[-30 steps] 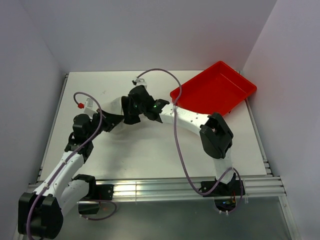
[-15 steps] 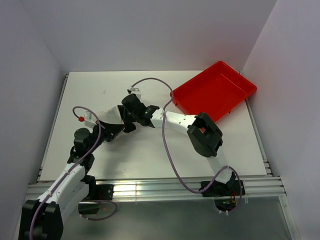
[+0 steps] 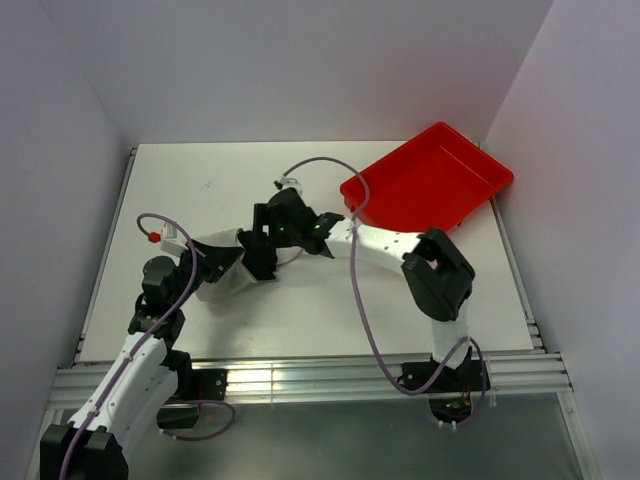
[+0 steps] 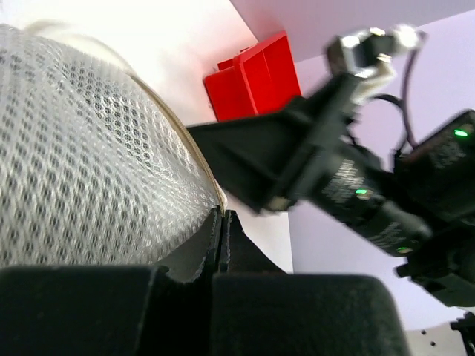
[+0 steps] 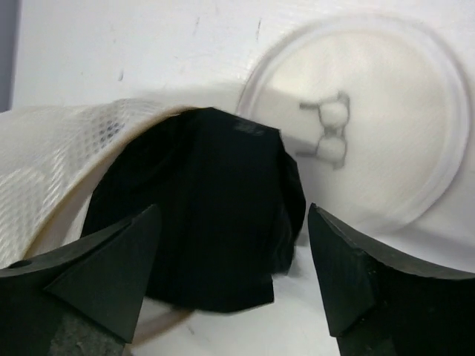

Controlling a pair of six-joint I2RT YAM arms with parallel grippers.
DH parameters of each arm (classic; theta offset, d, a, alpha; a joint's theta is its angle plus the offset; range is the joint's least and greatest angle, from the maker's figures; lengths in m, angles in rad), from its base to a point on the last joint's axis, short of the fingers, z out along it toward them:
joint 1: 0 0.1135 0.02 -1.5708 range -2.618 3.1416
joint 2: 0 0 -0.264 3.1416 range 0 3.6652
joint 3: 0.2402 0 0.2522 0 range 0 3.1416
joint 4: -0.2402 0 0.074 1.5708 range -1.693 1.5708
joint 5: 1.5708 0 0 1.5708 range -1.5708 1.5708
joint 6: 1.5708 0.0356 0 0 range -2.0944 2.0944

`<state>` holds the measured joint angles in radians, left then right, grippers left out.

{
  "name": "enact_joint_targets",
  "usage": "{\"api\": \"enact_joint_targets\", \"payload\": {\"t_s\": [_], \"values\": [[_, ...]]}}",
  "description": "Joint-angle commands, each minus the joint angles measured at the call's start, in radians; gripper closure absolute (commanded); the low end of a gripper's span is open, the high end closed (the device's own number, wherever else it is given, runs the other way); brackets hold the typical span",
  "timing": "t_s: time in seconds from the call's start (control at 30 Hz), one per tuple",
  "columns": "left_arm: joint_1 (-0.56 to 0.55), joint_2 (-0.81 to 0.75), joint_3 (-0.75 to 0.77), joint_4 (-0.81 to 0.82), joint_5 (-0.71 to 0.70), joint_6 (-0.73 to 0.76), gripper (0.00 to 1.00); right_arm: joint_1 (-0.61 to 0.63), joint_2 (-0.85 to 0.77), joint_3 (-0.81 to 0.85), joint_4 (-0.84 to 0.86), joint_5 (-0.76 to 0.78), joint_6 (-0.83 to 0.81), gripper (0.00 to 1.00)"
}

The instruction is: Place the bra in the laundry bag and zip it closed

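The bra (image 5: 200, 215) is in the bag's opening, so I will lift my right gripper across the lid, then lower it onto the lid's edge farthest from the bag (image 5: 454, 167).
The laundry bag (image 5: 52, 163) is white mesh and lies on its side on the table, its mouth open. Its round lid (image 5: 371, 111), with a small dark mark, lies flat beside it. The black bra (image 5: 200, 215) sits in the bag's mouth, part of it spilling onto the table. My right gripper (image 5: 234, 252) hovers open just above the bra, one finger on each side, touching nothing. My left gripper (image 4: 221, 216) is shut on the bag's rim, the mesh (image 4: 82, 163) bulging to its left. In the top view both grippers meet at the table's left centre (image 3: 240, 258).
A red plastic tray (image 3: 427, 180) sits at the back right of the white table (image 3: 300, 310), tilted on the table's edge. The right arm's purple cable (image 3: 352, 270) loops over the middle. Grey walls close in on three sides.
My right gripper has opened and let go of the bra at the bag's mouth. The right arm has shifted slightly. The left gripper keeps its hold on the rim.
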<state>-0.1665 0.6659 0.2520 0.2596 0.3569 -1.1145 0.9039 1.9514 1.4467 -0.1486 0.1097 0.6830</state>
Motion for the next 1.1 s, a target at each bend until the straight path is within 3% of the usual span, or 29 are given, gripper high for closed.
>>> {"api": "enact_joint_targets", "payload": {"t_s": [0.0,0.17,0.33,0.43,0.87,1.07], "values": [[0.007,0.014,0.033,0.003,-0.016,0.039,1.00,-0.046,-0.178,-0.076,0.039,-0.070,-0.048,0.12],[0.007,0.026,0.020,0.024,-0.010,0.030,1.00,-0.117,-0.253,-0.164,0.063,-0.094,-0.057,0.11],[0.007,0.043,0.035,0.023,-0.003,0.042,1.00,-0.164,-0.195,-0.187,-0.045,0.108,-0.088,0.41],[0.007,0.057,0.035,0.033,0.010,0.047,1.00,-0.174,-0.152,-0.224,-0.039,0.120,-0.086,0.47],[0.007,0.070,0.024,0.049,0.030,0.055,1.00,-0.180,0.063,-0.180,0.032,0.036,-0.036,0.45],[0.007,0.087,0.033,0.050,0.034,0.062,1.00,-0.186,0.094,-0.158,0.053,0.045,-0.007,1.00]]}}
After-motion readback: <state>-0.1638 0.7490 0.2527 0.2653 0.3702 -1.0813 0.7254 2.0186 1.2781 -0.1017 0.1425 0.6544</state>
